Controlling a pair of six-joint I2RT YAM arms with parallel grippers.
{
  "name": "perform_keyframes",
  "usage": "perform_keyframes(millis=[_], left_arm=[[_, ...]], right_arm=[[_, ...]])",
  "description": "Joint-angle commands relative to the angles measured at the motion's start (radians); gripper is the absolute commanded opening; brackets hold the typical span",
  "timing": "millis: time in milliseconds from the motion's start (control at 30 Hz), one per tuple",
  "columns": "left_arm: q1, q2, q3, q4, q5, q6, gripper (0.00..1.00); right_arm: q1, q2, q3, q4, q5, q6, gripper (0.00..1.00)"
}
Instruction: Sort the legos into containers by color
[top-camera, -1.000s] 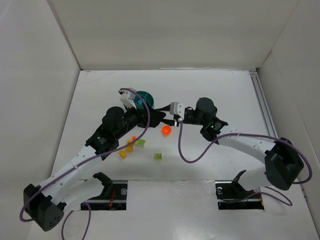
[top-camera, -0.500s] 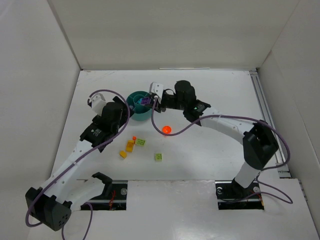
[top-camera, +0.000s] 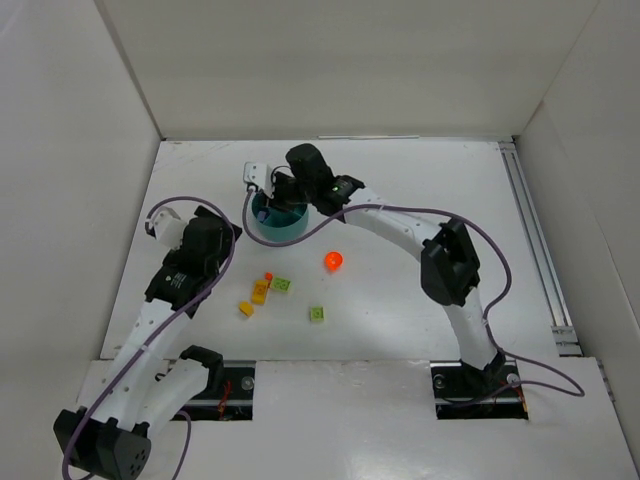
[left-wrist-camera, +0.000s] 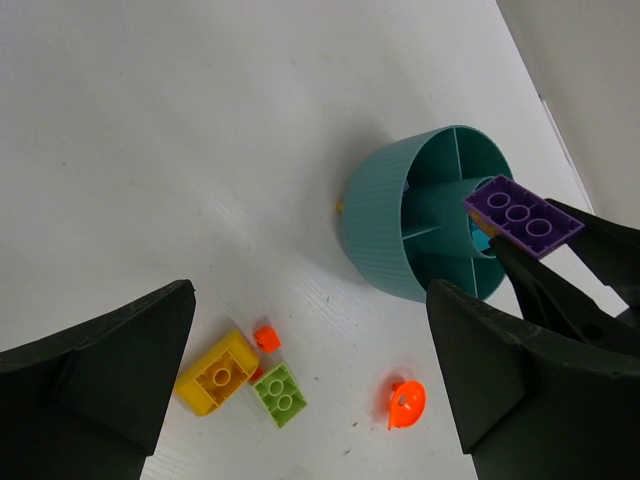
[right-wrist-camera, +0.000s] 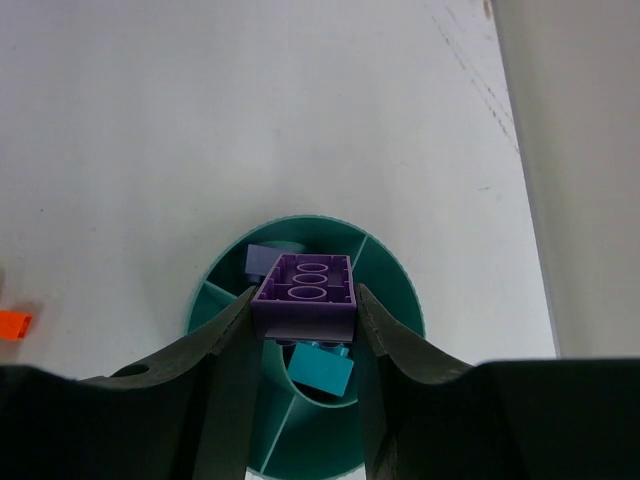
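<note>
I should next lower the purple brick in my right gripper over the far section of the teal dish. The other purple brick is already there, so the colors stay together.
My right gripper (right-wrist-camera: 304, 312) is shut on a purple brick (right-wrist-camera: 304, 290), studs down, just above the teal dish (right-wrist-camera: 396, 272). Below it a teal brick (right-wrist-camera: 322, 372) lies in the central well and another purple brick (right-wrist-camera: 264, 260) in a far wedge. From above, the right gripper (top-camera: 271, 198) hovers over the dish (top-camera: 291, 225). My left gripper (left-wrist-camera: 310, 292) is wide open and empty, left of the dish (left-wrist-camera: 385, 235). On the table lie a yellow brick (left-wrist-camera: 218, 372), a lime brick (left-wrist-camera: 279, 393), a small orange piece (left-wrist-camera: 266, 337) and a rounded orange-red piece (left-wrist-camera: 407, 403).
A second lime brick (top-camera: 317, 314) and a small yellow piece (top-camera: 246, 309) lie nearer the bases. White walls enclose the table on three sides, and a rail (top-camera: 530, 230) runs along its right edge.
The right arm has swept left with the purple brick, from beside the orange-red piece to over the dish. The left arm has drawn back from the dish toward the left.
</note>
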Motion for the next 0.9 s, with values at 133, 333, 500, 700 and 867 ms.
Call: perform_keyframes(millis=[133,333,500,700,867], left_arm=[[0.004,-0.024,-0.055,0.012,-0.025,-0.032,1.00],[0.004,-0.015,-0.075,0.042,-0.015,-0.012,1.00],[0.004,0.004,-0.085,0.064,-0.006,0.000,1.00],[0.004,0.004,-0.094,0.073,0.012,0.011,1.00],[0.004,0.004,-0.094,0.082,0.012,0.022,1.00]], right_arm=[[0.015,0.094,0.186,-0.149,0.094,-0.047,0.08],[0.034,0.164,0.272,-0.182,0.108,-0.090,0.08],[0.034,0.186,0.308,-0.182,0.117,-0.100,0.12],[0.034,0.214,0.320,-0.162,0.144,-0.110,0.14],[0.043,0.255,0.375,-0.172,0.155,-0.128,0.17]])
